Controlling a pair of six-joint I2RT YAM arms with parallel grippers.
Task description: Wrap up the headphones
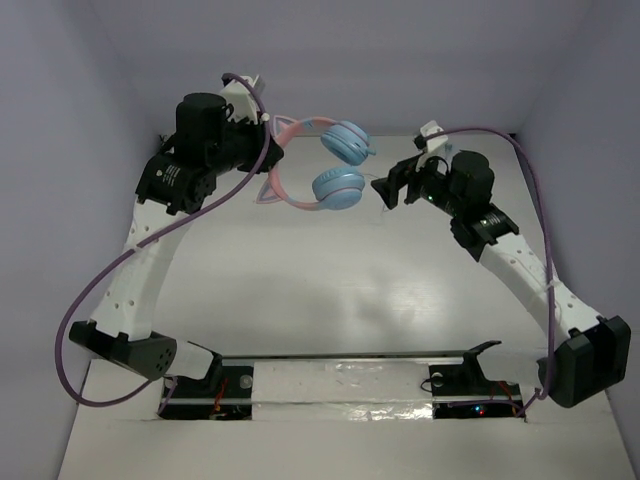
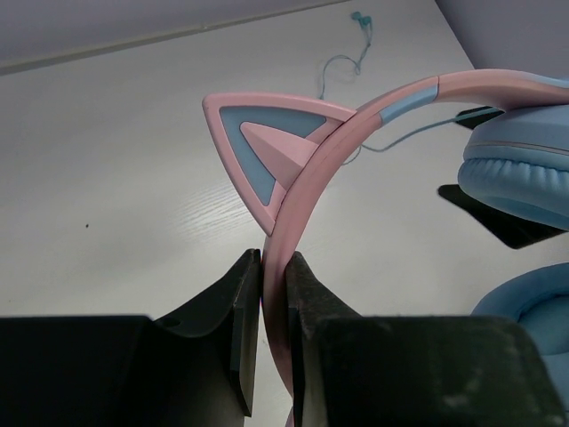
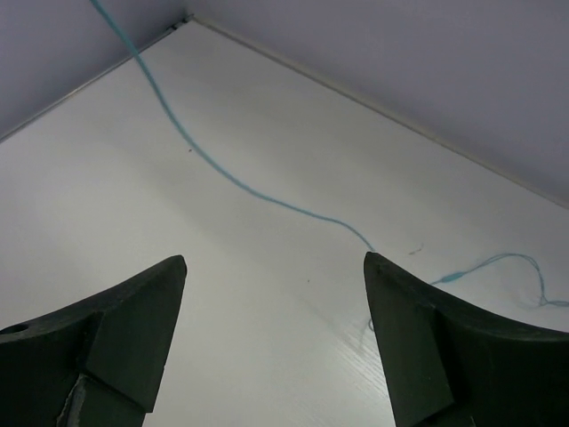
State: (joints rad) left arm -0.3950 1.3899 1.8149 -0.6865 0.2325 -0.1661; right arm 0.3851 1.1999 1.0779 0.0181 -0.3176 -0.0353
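Observation:
I will lower my right gripper around the cable's low part (image 3: pixel 363 238) and close it, because the thin light blue cable (image 3: pixel 222 173) slopes down past one finger toward the tabletop.
The headphones (image 1: pixel 318 162) are at the back middle of the table, with a pink cat-ear headband (image 2: pixel 307 178) and two round light blue ear cups (image 2: pixel 520 169). My left gripper (image 1: pixel 268 152) is shut on the headband just below a cat ear (image 2: pixel 267 147); it also shows in the left wrist view (image 2: pixel 274 267). The thin light blue cable (image 3: pixel 222 173) trails loose over the table, past my right gripper (image 3: pixel 274 258). That gripper is open and empty, just right of the ear cups in the top view (image 1: pixel 390 190). Its right finger (image 3: pixel 427 338) stands close to the cable.
The white table (image 1: pixel 330 290) is enclosed by pale purple walls (image 1: pixel 400 60) at the back and sides. The cable's end lies looped near the back wall (image 2: pixel 342 67). Both arm bases sit at the near edge (image 1: pixel 330 385).

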